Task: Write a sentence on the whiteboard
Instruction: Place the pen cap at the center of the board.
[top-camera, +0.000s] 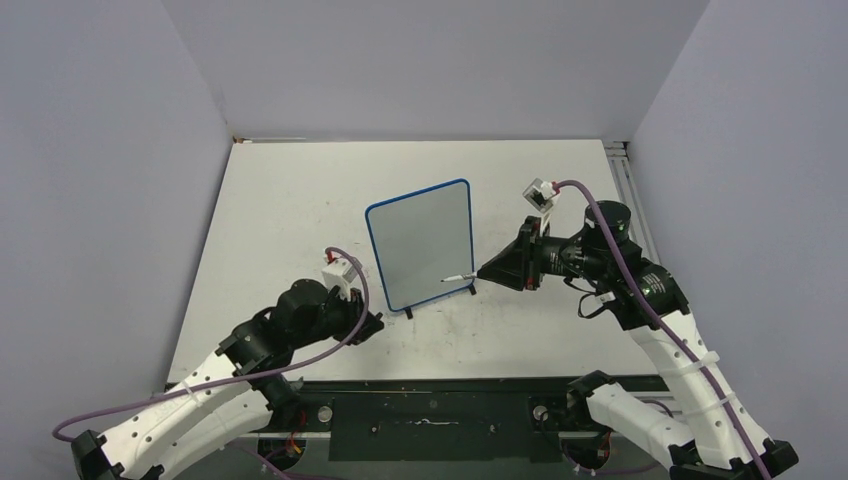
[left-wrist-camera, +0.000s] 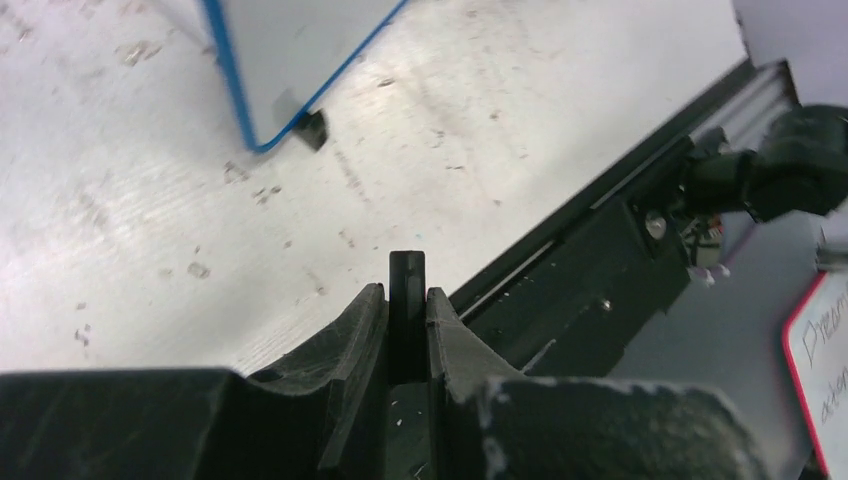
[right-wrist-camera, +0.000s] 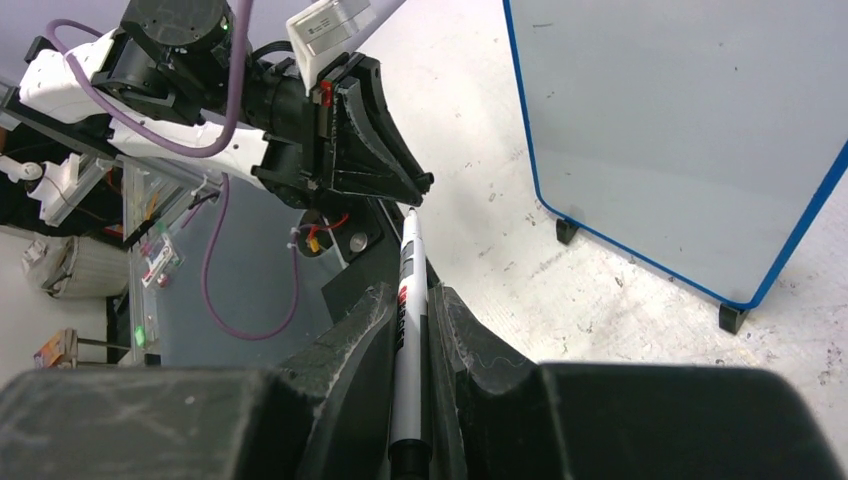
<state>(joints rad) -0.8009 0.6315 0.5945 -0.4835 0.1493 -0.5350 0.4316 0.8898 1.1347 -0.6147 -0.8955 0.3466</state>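
I will tilt my left gripper and lower it to the left in the top view, letting go of the black piece, because the tabletop below the gripper's fingers is bare on that side.
The whiteboard, blue-framed on two black feet, stands upright mid-table; its face is blank. It also shows in the right wrist view, and its lower corner shows in the left wrist view. My right gripper is shut on a white marker, whose tip is near the board's lower right part. My left gripper sits left of the board's foot, shut on a small black piece that looks like the marker cap.
A black rail runs along the table's near edge, between the arm bases. An aluminium rail lines the right edge. A red-framed board with writing lies off the table. Grey walls close in the left, back and right sides.
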